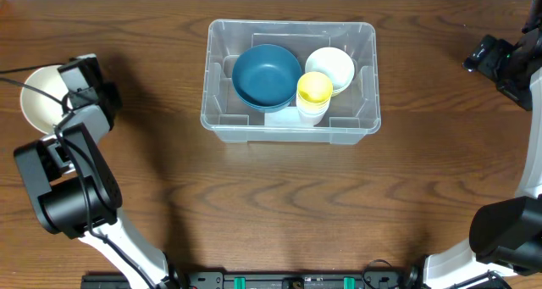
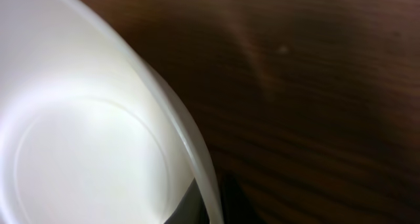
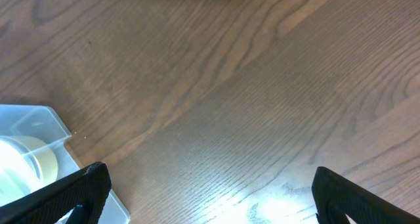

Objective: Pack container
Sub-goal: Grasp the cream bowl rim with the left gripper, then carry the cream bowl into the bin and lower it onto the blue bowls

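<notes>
The empty blue bowl point(image 1: 266, 74) lies to the right of my left gripper in the overhead view, so I will lift, cross the container's side, lower inside and release.
The clear plastic container point(image 1: 222, 119) stands at the table's back centre. It holds a blue bowl point(image 1: 266, 74), a cream bowl point(image 1: 332, 66) and a yellow cup point(image 1: 314, 88) stacked on a white cup. A second cream bowl point(image 1: 41, 98) is at the far left, and my left gripper point(image 1: 68, 102) is shut on its rim. In the left wrist view this bowl point(image 2: 85, 145) fills the left half, with the gripper point(image 2: 211, 204) pinching the rim. My right gripper point(image 1: 489, 62) is open and empty at the far right. In the right wrist view its fingers point(image 3: 210, 188) spread wide over bare wood, with a container corner point(image 3: 46, 129) at lower left.
The dark wooden table point(image 1: 279, 204) runs in front of the container. Both arm bases stand at the front edge, one left and one right of the middle.
</notes>
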Tool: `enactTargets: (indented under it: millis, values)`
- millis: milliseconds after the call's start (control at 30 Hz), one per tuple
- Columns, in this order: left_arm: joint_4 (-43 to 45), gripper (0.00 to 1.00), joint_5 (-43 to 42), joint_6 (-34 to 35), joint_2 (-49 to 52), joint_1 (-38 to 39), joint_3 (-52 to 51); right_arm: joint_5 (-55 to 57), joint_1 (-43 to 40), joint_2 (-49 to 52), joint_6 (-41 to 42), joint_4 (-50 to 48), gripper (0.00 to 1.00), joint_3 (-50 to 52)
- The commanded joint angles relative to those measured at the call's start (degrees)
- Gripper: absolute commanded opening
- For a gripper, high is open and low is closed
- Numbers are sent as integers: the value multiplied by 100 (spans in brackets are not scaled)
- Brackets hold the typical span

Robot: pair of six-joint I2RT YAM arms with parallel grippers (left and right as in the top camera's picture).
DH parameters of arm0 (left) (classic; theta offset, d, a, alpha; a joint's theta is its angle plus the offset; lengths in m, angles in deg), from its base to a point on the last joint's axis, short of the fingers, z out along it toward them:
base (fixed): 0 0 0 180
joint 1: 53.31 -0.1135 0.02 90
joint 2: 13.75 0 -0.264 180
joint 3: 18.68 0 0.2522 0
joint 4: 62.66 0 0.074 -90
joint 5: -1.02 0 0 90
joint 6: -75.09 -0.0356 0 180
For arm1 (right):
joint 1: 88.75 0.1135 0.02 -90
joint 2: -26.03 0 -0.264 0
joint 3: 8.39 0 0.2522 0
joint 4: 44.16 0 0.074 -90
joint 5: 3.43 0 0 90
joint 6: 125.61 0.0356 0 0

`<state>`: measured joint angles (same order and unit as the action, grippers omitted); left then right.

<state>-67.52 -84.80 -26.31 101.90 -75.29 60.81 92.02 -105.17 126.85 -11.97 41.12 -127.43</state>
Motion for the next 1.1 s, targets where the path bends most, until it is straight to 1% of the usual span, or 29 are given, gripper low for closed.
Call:
enactTargets:
  millis: [0,167,367,600,700,767,833,933,1067]
  values:
    - [-181,6,-157,186,-146,238,-61,72,-9,-39,50,4,99,-61]
    - [-291,6,-155,197,-721,616,-61,72,-9,-39,50,4,99,-61]
    - [-551,6,-155,761,-1816,1045,-61,72,-9,-39,50,4,99,-61]
    - [-1110,6,-166,767,-3106,1598,-61,72,-9,-39,50,4,99,-61]
    - [-1279,6,-380,765,-3491,2015,-61,72,-9,-39,50,4,99,-61]
    - [-1281,6,-610,763,-3606,2387,-61,72,-9,-39,50,4,99,-61]
    - [-1272,6,-632,730,-3613,2780,-61,72,-9,-39,50,4,99,-61]
    - [-1263,6,-629,535,-3482,3324,-61,72,-9,-39,50,4,99,-61]
    - [-1211,6,-627,240,-3233,3847,-61,72,-9,-39,50,4,99,-61]
